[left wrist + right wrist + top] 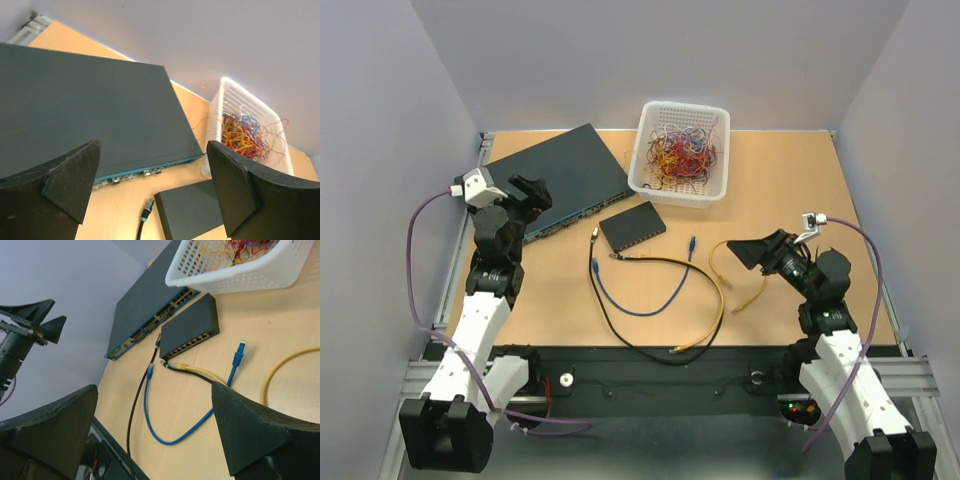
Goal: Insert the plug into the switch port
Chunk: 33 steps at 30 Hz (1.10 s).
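The robot needs to move its right gripper to the left in the top view and down onto the black cable (597, 293) (137, 397) beside the blue plug, because that cable's plug lies loose.
The small black switch (632, 226) lies flat mid-table, its row of ports (192, 344) along the near long edge; it also shows in the left wrist view (192, 212). No plug is in a port. A black cable's plug (146, 210) lies loose just left of the switch. A yellow plug (181, 366) and a second black plug (165, 364) lie just in front of the ports. A blue cable (620, 305) loops nearby. My left gripper (532, 195) is open and empty above the large box. My right gripper (760, 250) is open and empty at the right.
A large dark blue-grey box (560, 178) lies at the back left. A white basket (682, 150) of tangled coloured wires stands behind the switch. A second yellow cable (740, 280) lies under my right gripper. Grey walls enclose the table.
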Available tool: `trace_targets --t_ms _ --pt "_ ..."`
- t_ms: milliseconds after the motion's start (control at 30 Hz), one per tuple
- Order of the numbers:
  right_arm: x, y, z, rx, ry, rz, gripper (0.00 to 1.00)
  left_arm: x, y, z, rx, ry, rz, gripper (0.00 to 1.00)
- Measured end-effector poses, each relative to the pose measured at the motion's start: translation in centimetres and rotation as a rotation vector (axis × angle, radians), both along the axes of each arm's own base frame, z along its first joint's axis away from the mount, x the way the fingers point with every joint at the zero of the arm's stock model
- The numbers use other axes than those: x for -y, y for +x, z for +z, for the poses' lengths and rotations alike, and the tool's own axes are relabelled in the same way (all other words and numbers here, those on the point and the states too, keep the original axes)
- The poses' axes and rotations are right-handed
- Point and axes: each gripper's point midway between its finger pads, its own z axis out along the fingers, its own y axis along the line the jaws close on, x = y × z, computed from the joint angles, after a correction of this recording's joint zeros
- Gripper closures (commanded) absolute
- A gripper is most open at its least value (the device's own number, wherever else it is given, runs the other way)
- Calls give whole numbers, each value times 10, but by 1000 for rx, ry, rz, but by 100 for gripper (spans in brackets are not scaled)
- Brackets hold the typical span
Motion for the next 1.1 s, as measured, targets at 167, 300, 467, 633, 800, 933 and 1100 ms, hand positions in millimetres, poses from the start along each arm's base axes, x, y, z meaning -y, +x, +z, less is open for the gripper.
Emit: trace_targets --t_ms 167,300,467,633,800,933,1100 --pt "-9 -2 -11 -50 5 68 0 -1 0 -5 -79 -84 20 1" --pt "-17 -3 -26 -121 -9 116 0 21 0 2 -90 -119 -79 1" --pt "-42 -21 -24 -108 -47 203 0 44 -16 0 -159 -100 -163 1" --pt "-90 -26 -19 -116 -180 281 0 57 -37 -10 -240 -36 -206 1" --pt "-171 -37 -51 -138 -448 365 6 62 -62 -40 -373 52 -219 1" --pt "-210 -31 -78 -159 -575 379 9 59 -75 -43 -391 91 -222 1" --pt "-252 -18 -111 -172 -680 384 19 52 -82 -31 -347 111 -201 1"
